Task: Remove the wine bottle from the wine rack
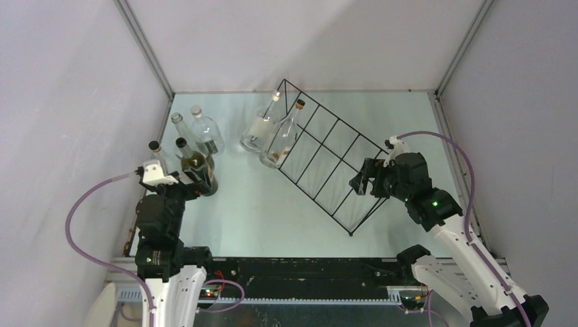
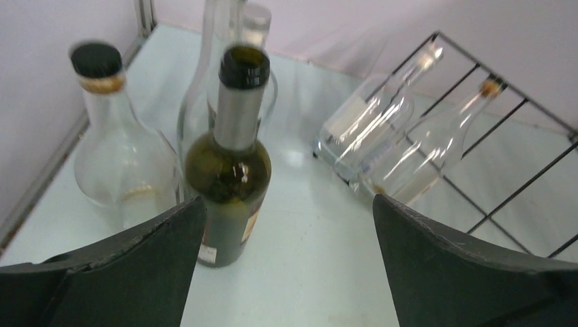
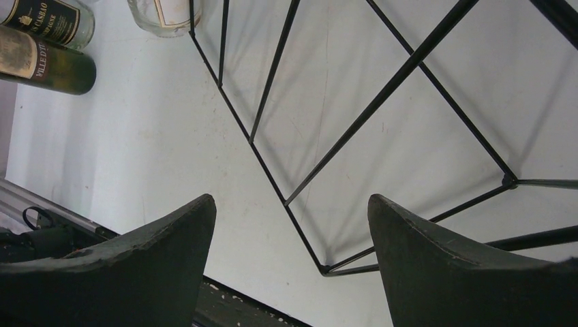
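Note:
My right gripper moves outward and to the left in the top view onto the corked bottle's neck [image 1: 297,112] next, since it is narrower than the bottle's wide body.
The wine rack [image 1: 334,114] is a long black wire frame lying diagonally across the table. Two clear bottles lie in its far-left compartments, one with a white label [image 1: 259,129] and one with a brown cork [image 1: 283,139]. Both show in the left wrist view [image 2: 368,119] [image 2: 426,146]. My left gripper [image 1: 194,180] is open and empty, close beside a standing dark green bottle [image 2: 228,170]. My right gripper [image 1: 360,182] is open and empty at the rack's near-right side. In the right wrist view the rack's wire [image 3: 402,73] runs down to a corner between my fingertips [image 3: 198,211].
Three clear bottles [image 1: 204,129] [image 1: 180,126] [image 1: 160,153] stand with the green one [image 1: 198,163] at the left wall. One of them, black-capped, is left of the green bottle [image 2: 119,157]. Grey walls enclose the table on three sides. The arm bases line the near edge.

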Motion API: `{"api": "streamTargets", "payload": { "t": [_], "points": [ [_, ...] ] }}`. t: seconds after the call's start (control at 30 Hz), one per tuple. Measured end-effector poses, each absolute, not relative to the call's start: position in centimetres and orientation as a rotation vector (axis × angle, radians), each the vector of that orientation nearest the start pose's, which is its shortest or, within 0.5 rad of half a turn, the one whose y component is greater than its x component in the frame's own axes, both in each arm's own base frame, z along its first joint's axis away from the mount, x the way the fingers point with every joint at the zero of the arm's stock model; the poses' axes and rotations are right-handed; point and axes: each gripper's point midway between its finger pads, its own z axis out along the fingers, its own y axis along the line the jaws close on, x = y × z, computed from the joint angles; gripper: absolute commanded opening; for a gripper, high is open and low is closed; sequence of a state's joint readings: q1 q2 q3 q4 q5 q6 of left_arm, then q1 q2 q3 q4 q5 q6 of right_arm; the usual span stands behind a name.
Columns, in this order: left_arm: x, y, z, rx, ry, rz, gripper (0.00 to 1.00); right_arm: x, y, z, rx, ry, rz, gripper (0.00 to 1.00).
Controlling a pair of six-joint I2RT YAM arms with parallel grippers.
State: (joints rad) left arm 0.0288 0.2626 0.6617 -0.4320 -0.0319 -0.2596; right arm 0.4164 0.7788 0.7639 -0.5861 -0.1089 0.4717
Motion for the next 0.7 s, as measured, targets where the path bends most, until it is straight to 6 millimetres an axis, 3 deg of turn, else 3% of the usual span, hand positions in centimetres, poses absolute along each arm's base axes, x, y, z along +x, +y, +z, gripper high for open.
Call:
{"api": "streamTargets", "payload": {
  "t": [0.17, 0.47, 0.7],
  "points": [
    [21.6, -0.4, 24.8, -0.253, 1.697, -0.169, 1.00, 22.7, 14.3, 18.3, 0.009, 2.244, 0.622, 0.85],
    [21.0, 0.3, 23.9, -0.278, 1.726, -0.122, 1.00, 24.1, 16.4, 19.3, 0.004, 2.200, 0.731, 0.83],
    [20.9, 0.2, 23.2, -0.274, 1.754, -0.116, 1.00, 26.4, 20.6, 21.8, -0.030, 2.136, 0.800, 0.83]
  ]
}}
